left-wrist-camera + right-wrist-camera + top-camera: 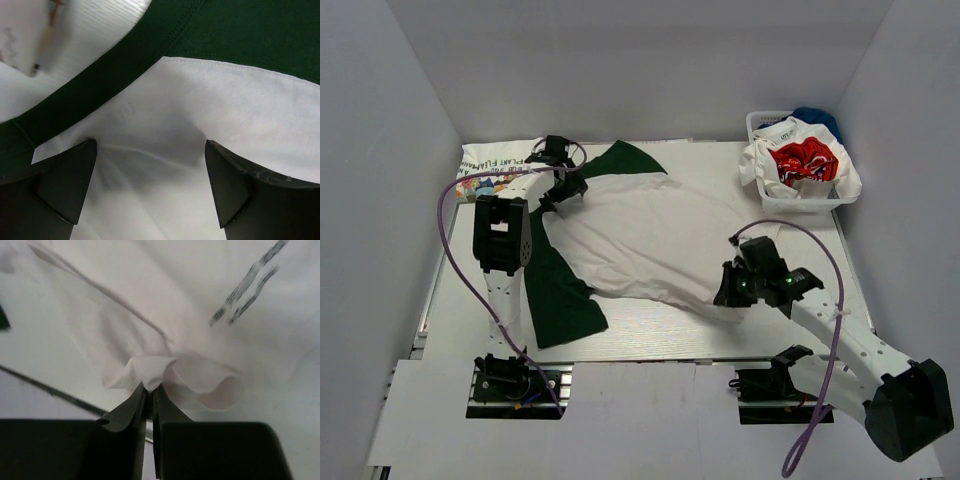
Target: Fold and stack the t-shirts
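I need to pull my right gripper back toward the near edge of the table next and let go of the white hem (pixel 150 372) there, since creases still gather the cloth around the pinch.
A white t-shirt with dark green sleeves (pixel 640 235) lies spread across the table. My left gripper (pixel 563 190) is open over its far-left part, near the green collar band (pixel 125 70), with white cloth (pixel 150 165) between the fingers. My right gripper (pixel 732 290) is shut on a pinch of the white hem (pixel 150 372) at the shirt's near-right edge. Faint black text (pixel 247 287) shows through the cloth. A folded white printed tee (pixel 500 165) lies at the far left. More tees, one red-printed (pixel 805 162), fill the basket.
A white mesh basket (pixel 800 205) stands at the far right corner. White walls close in the table on three sides. A purple cable runs along each arm, and the right one (pixel 820 400) loops down past the table's near edge.
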You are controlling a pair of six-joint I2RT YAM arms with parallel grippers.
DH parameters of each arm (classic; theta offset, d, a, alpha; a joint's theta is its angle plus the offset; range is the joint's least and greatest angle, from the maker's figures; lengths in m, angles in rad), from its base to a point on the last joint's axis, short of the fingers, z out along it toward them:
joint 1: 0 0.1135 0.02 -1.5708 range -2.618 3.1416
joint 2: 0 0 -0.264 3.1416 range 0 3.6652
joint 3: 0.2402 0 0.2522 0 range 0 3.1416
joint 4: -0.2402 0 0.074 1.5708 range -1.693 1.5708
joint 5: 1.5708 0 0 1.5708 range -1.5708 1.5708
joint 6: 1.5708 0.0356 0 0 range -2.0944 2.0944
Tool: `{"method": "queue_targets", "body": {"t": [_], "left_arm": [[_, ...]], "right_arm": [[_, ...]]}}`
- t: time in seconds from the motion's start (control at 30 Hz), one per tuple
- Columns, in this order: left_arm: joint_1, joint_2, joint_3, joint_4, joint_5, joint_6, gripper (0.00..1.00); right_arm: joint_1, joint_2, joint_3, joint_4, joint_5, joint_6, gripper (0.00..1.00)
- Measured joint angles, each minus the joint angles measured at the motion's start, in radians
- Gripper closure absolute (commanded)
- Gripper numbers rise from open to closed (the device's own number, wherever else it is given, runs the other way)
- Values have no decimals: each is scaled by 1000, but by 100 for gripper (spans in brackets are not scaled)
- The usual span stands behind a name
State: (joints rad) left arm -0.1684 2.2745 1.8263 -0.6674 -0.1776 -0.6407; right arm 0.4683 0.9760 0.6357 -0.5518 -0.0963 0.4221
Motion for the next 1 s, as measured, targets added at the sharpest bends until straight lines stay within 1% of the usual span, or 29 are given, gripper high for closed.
{"method": "queue_targets", "body": {"t": [0.03, 0.07, 0.13, 0.17, 0.2, 0.3, 0.4, 0.43, 0.47, 0.5, 0.53, 0.6, 0.63, 0.7, 0.73, 0.8, 0.87, 0.93, 1.0], "left_arm": [[5, -2, -3, -3, -4, -2, 0], [9, -3, -5, -4, -8, -4, 0], [14, -3, -5, -10, -18, -6, 0], [17, -3, -5, -12, -22, -7, 0], [16, -3, -5, -14, -25, -6, 0], [16, -5, -7, -14, -32, -5, 0], [19, -11, -19, -14, -38, -4, 0], [21, -12, -19, -15, -40, -3, 0], [24, -12, -19, -16, -41, -3, 0], [25, -12, -19, -18, -41, -3, 0], [26, -12, -19, -19, -41, -1, 0], [27, -12, -19, -23, -41, 4, 0], [28, -12, -19, -24, -41, 5, 0], [29, -12, -19, -27, -41, 8, 0], [29, -12, -19, -29, -41, 8, 0], [29, -14, -19, -32, -39, 14, 0], [30, -21, -29, -28, -35, 23, 0], [30, -32, -47, -27, -32, 32, 0], [30, -48, -72, -25, -30, 38, 0]], "right_arm": [[22, -14, -27, -5, -30, -3, 94], [45, -21, -49, -14, -44, -2, 91], [84, -20, -84, -48, -46, 14, 89], [99, -19, -93, -63, -41, 24, 91], [112, -19, -95, -79, -29, 37, 100], [130, -29, -95, -80, 0, 53, 100], [146, -58, -98, -75, -23, 49, 100], [158, -73, -107, -68, -47, 49, 93], [169, -91, -124, -66, -74, 59, 90], [179, -108, -144, -64, -99, 71, 84], [193, -133, -175, -58, -126, 87, 65], [215, -201, -240, -82, -169, 128, 53], [224, -243, -259, -108, -177, 142, 37], [229, -325, -254, -171, -167, 166, 26], [230, -355, -240, -186, -145, 180, 17], [229, -395, -193, -193, -90, 201, 12], [227, -380, -135, -161, -22, 210, 10], [224, -291, -84, -116, 52, 222, 10], [213, -147, -32, -86, 128, 231, 10]]}}
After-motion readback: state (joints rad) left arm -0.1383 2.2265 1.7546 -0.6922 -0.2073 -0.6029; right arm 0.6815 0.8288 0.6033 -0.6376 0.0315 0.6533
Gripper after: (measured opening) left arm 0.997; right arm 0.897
